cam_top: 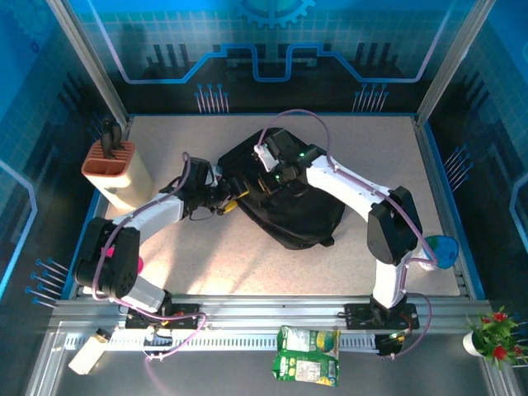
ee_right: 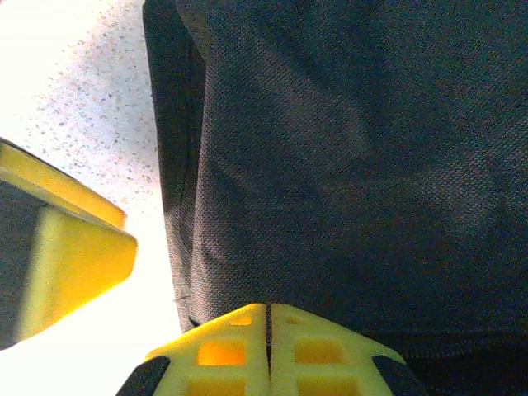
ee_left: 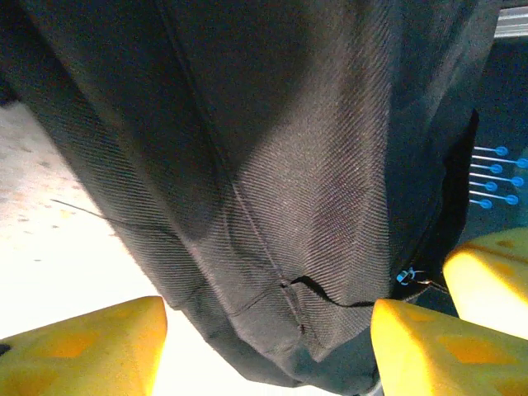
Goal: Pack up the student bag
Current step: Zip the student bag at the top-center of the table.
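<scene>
Next, my right gripper moves toward the bag's edge facing the blue object, which lies across the fabric from it, and releases there, since the zipper still needs to be pulled across the bag.
The student bag is a large black fabric backpack lying in the middle of the table. My left gripper is at the bag's left edge. In the left wrist view its yellow fingers stand apart, and a corner of the bag hangs between them. My right gripper is over the bag's upper left part. In the right wrist view its fingertips are pressed together, and the right gripper is shut on the bag's fabric where the fabric runs into the tips.
A beige holder with an orange top stands at the table's left edge. A blue object lies at the right edge. A green packet and a small white item lie in front of the rail.
</scene>
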